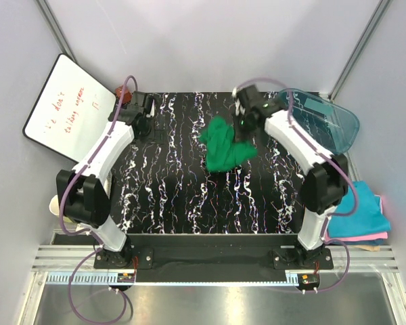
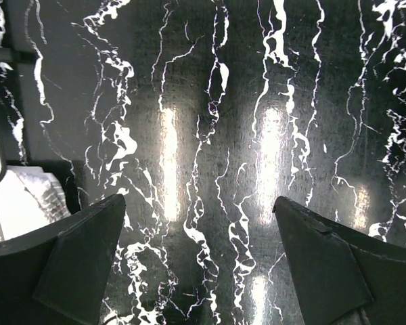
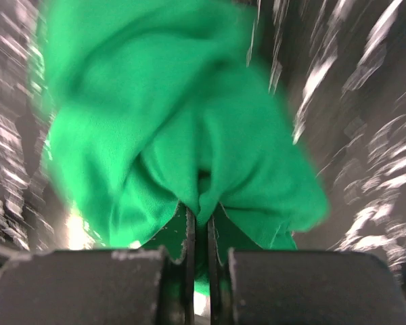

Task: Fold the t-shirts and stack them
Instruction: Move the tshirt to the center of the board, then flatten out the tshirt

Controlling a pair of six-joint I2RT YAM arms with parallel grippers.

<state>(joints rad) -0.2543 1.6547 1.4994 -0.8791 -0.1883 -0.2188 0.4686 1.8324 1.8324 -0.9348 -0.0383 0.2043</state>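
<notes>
The cloth lies crumpled, so the robot's left gripper next moves toward the right in the top view and down onto the bunched fold at the far end of the green t-shirt.
A bright green t-shirt [image 1: 224, 145] lies bunched on the black marbled table [image 1: 183, 196], right of centre toward the back. My right gripper [image 1: 243, 128] is at its far right edge, shut on a pinch of the green cloth [image 3: 176, 135], which hangs bunched from the jaws. My left gripper [image 2: 199, 210] stands open over bare table at the back left, nothing between its fingers [image 2: 88, 250]. Folded teal-blue [image 1: 365, 206] and pink [image 1: 358, 238] t-shirts lie stacked off the table's right side, with a tan edge [image 1: 372, 247] under them.
A clear teal plastic tub [image 1: 321, 118] stands at the back right, just behind my right arm. A whiteboard [image 1: 68, 112] leans at the back left. Grey walls close in the table on three sides.
</notes>
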